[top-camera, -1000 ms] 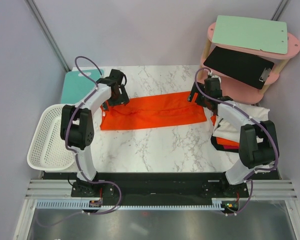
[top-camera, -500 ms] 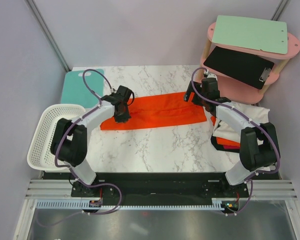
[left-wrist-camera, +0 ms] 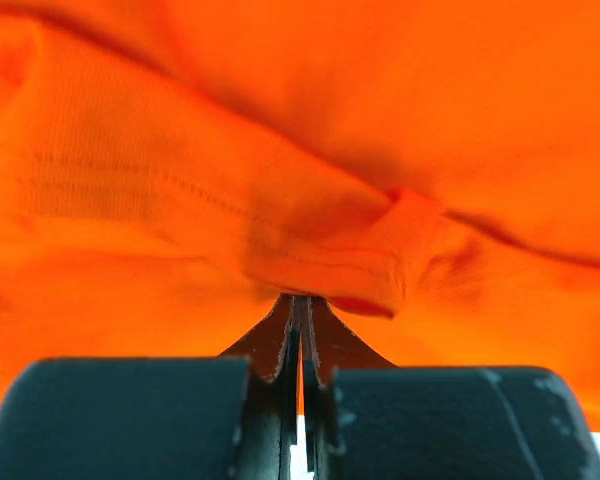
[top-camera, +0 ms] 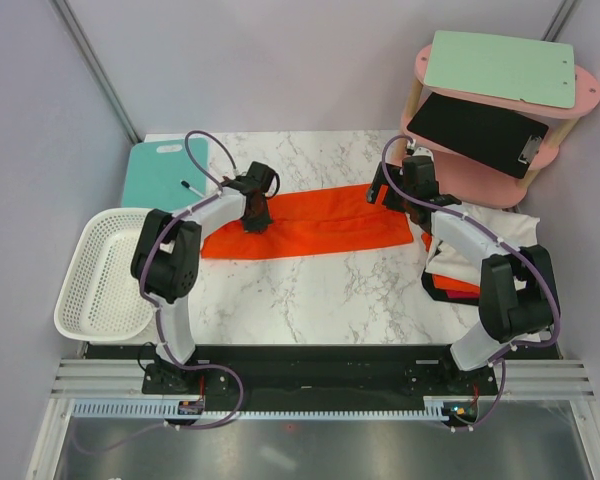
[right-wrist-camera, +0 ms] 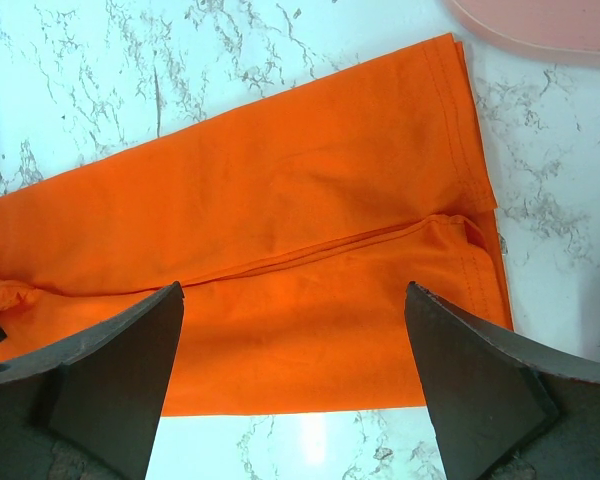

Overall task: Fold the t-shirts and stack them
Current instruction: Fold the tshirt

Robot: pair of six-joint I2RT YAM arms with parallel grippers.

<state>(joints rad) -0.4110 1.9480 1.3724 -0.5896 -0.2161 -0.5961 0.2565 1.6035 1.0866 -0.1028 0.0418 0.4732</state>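
Note:
The right gripper will next shift toward the left gripper and outward, then go down onto the far layer (top-camera: 360,204) (right-wrist-camera: 318,194) of the orange-red t-shirt.
One orange-red t-shirt (top-camera: 320,222) lies folded into a long band across the middle of the marble table. My left gripper (top-camera: 255,218) is down on its left part. In the left wrist view that gripper (left-wrist-camera: 300,300) is shut on a raised fold of the t-shirt (left-wrist-camera: 310,150), and a sliver of orange shows between the fingers. My right gripper (top-camera: 388,192) hangs open over the band's right end. Its fingers (right-wrist-camera: 120,370) straddle the t-shirt (right-wrist-camera: 280,200) near the hem without touching it. Another orange-red t-shirt (top-camera: 460,285) peeks out at the right edge.
A white cloth sheet (top-camera: 480,235) lies over the right-hand shirt. A white latticed basket (top-camera: 105,275) sits at the left edge, with a teal board (top-camera: 160,170) behind it. A pink two-tier shelf (top-camera: 500,110) stands at the back right.
My left gripper came from the shirt's far left end, moved right over the cloth and shut on a fold. The right gripper shifted slightly and stayed open.

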